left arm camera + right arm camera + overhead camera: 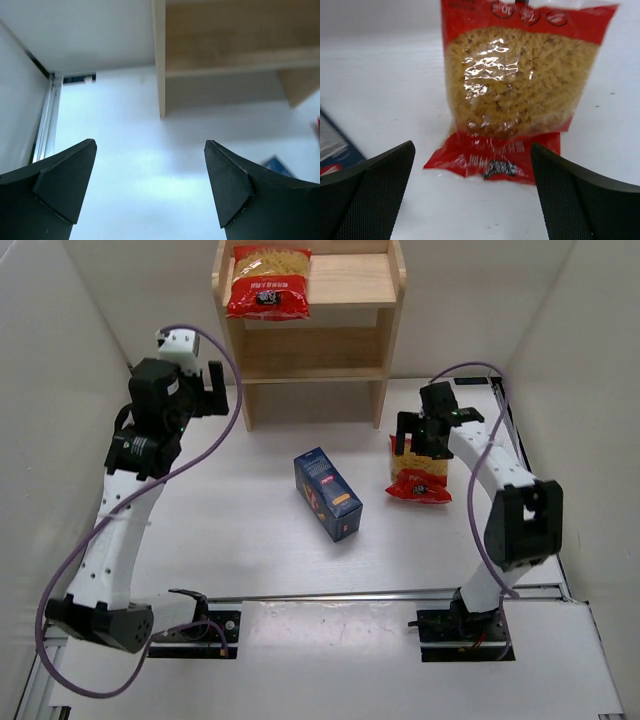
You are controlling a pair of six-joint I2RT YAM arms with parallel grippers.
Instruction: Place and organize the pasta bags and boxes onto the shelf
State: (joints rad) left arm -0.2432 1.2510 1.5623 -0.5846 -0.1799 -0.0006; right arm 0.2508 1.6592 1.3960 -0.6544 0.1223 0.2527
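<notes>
My right gripper is open above the bag on the table, and it will move down onto the clear window of yellow pasta (416, 461) (512, 92), since that part of the bag lies below it.
One red bag (268, 282) of yellow pasta lies on the top tier of the wooden shelf (310, 375). The second red bag (420, 478) lies on the table at the right; it fills the right wrist view (520, 95). My right gripper (418, 437) hovers over this bag's far end, open and empty (472, 147). The dark blue pasta box (328, 493) lies on the table in the middle; its corner shows in the right wrist view (335, 150). My left gripper (213, 385) is open and empty (150, 142), beside the shelf's left side panel (159, 60).
White walls close in the table on the left, right and back. A metal rail (400, 594) runs along the near edge by the arm bases. The shelf's lower tier (312, 352) holds nothing that I can see.
</notes>
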